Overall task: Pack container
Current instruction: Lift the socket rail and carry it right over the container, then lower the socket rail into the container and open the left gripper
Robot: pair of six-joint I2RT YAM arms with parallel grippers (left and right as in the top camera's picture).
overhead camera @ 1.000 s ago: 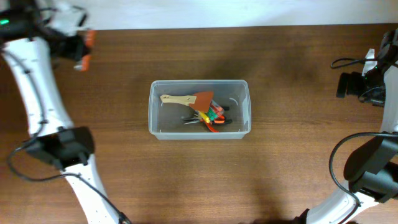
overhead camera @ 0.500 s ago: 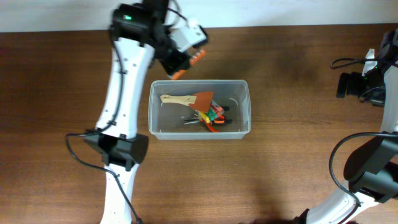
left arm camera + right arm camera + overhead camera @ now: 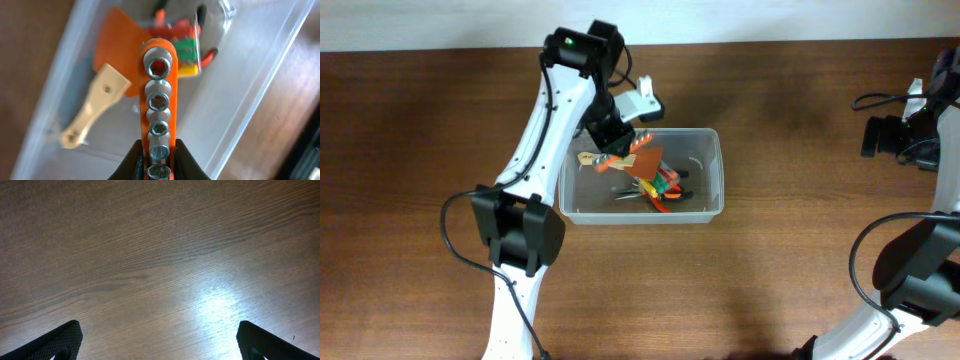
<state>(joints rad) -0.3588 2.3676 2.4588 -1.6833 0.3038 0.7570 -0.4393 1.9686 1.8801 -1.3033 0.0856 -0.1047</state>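
I need to lower the socket bar (image 3: pixel 159 110) and move it slightly back with my left gripper, then let it go there, because bare container bottom (image 3: pixel 128 118) beside the scraper is below.
The clear plastic container (image 3: pixel 715 180) sits mid-table; it also shows in the left wrist view (image 3: pixel 260 75). Inside lie an orange scraper with a wooden handle (image 3: pixel 642 158), also seen in the left wrist view (image 3: pixel 112 60), and red-, green- and yellow-handled tools (image 3: pixel 665 185). My left gripper (image 3: pixel 616 150) hovers over the container's left part, shut on an orange socket rail (image 3: pixel 159 110) carrying several chrome sockets, held above the tools. My right gripper (image 3: pixel 160 347) is open and empty over bare wood at the far right.
The brown wooden table (image 3: pixel 800 270) surrounds the container. The right arm (image 3: pixel 910 135) with its cables rests at the right edge. The left arm reaches from the front left across to the container.
My left arm swung from the far left of the table rightward with the orange socket rail and now holds it over the container. The right arm has not moved.
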